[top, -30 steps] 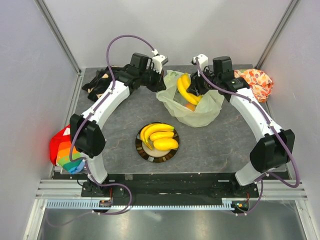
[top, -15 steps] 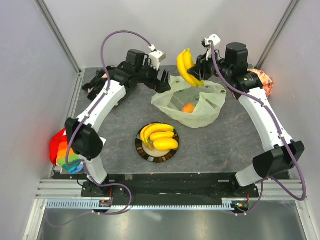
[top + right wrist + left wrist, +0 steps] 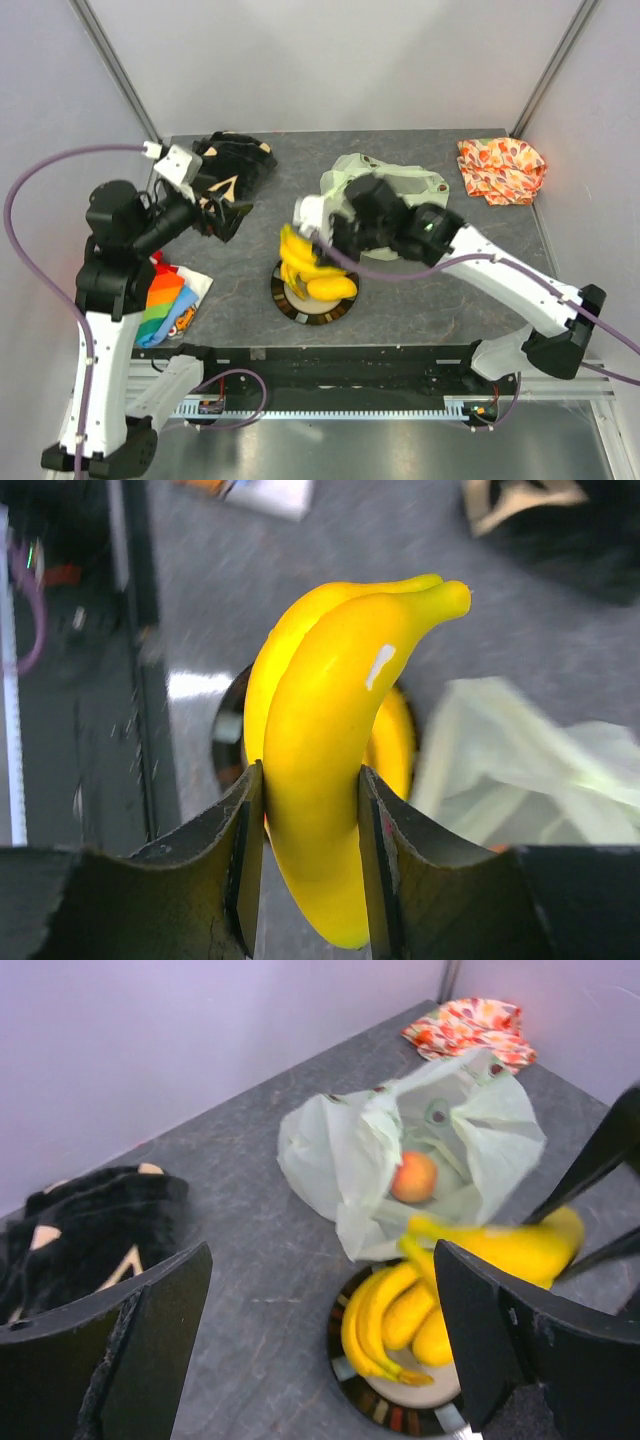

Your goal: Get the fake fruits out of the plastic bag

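Observation:
The robot's right gripper will next move back and down to release the bananas onto the plate's near side, since this bare part lies below the gripper, toward the robot's base.
My right gripper is shut on a yellow banana bunch and holds it well above the plate. From above, that bunch hangs at the plate's left side, beside the right gripper. The plate holds another banana bunch and two yellow oval fruits. The pale plastic bag lies open behind the plate, with an orange-pink peach inside. My left gripper is open and empty. It hovers high at the left, away from the bag.
A black cloth lies at the back left, under the left gripper. An orange leaf-patterned cloth sits in the back right corner. A rainbow-striped cloth lies at the left edge. Walls close in the table on three sides.
The right arm swung the banana bunch from above the bag to over the plate. The left gripper let go of the bag, opened, and drew back to the left.

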Robot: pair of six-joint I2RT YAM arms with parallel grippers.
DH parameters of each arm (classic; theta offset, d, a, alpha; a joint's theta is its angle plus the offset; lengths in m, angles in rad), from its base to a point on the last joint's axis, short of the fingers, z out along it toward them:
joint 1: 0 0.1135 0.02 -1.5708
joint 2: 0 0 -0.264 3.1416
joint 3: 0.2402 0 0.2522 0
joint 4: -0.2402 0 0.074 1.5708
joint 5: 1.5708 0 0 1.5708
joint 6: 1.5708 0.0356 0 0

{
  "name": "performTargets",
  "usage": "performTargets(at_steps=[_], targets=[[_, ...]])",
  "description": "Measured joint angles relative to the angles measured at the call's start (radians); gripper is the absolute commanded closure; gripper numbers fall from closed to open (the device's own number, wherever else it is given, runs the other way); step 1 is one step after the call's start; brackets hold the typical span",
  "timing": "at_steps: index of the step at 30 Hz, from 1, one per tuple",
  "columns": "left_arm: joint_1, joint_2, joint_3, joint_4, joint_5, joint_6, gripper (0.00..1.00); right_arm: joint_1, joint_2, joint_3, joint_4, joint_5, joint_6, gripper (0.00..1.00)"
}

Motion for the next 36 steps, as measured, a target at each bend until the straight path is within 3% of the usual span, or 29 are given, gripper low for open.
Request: performTargets(at_steps=[5,11,18,36], targets=[[0.118,-0.105,-0.125,-0.056,0.086,-0.008,0.02,0.193,0.045,-0.155,-0.076,0.072,-0.133,1.00],[0.243,-0.128,-0.172,-0.070,0.138,-0.026,0.02,0.289,0.164,-0.179,-0.089,0.146,-0.172,1.00],[0.292,-0.171,-0.216,-0.071,0.184,-0.047,0.02,0.315,0.273,-0.146,-0.038,0.173,-0.138,1.00],[0.298,-0.174,-0.226,-0.053,0.222,-0.079,0.02,0.315,0.347,-0.146,0.070,0.260,-0.017,1.00]])
